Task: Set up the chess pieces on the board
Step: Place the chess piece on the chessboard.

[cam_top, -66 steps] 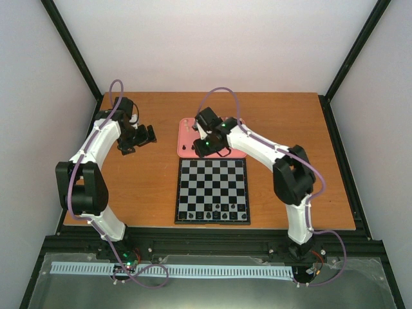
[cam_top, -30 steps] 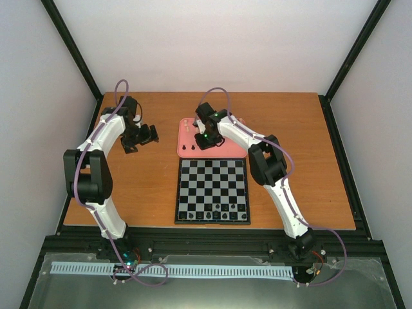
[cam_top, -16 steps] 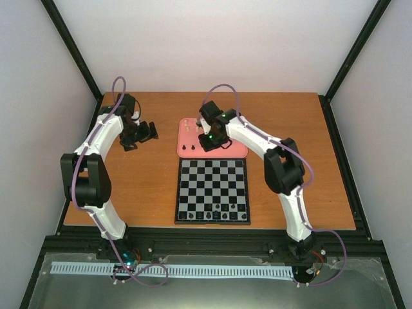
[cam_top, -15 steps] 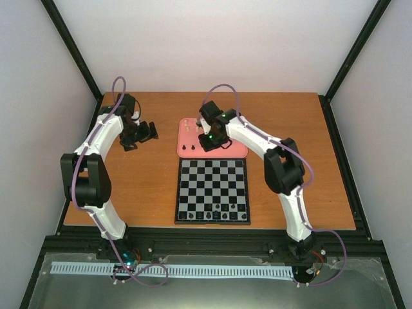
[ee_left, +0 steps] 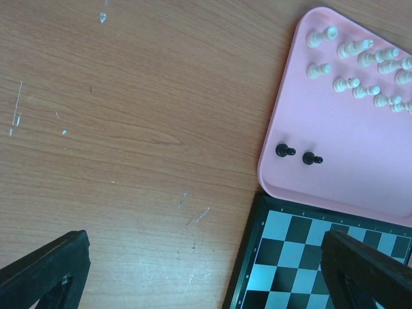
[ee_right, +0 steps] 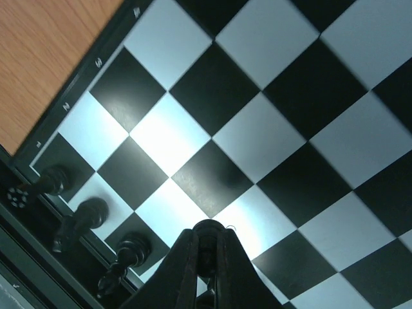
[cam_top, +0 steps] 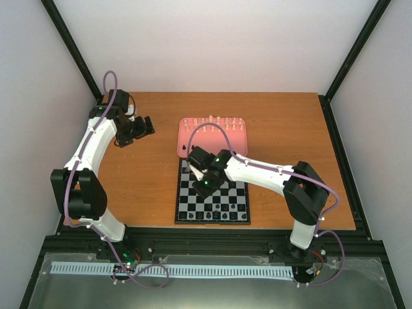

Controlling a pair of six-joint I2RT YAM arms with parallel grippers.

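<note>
The white square before the pointed black piece (cam_top: 199, 207) (ee_right: 170, 211) is empty, so I should move my right gripper back and down onto it to release its chess piece.
The board (cam_top: 239, 168) lies mid-table, with black chess pieces (cam_top: 207, 213) standing in its near row. My right gripper (cam_top: 205, 185) hovers over the board's left half, shut on a small black chess piece (ee_right: 207, 229) that sits between its fingertips (ee_right: 187, 254). In the right wrist view, three black pieces (ee_right: 82, 217) stand along the board's edge rows. My left gripper (cam_top: 136, 127) hangs open over bare table left of the tray. Its fingers (ee_left: 48, 270) frame bare table with nothing between them.
A pink tray (cam_top: 233, 143) lies behind the board, with cream-white pieces (cam_top: 215, 122) along its far side. Two black pawns (ee_left: 297, 154) stand near its left corner. Bare wooden table (ee_left: 129, 129) stretches to the left, and black frame posts stand at the table corners.
My right arm has swung from the pink tray toward the near side and is over the board with a black piece in its jaws. The left arm has shifted slightly back and left.
</note>
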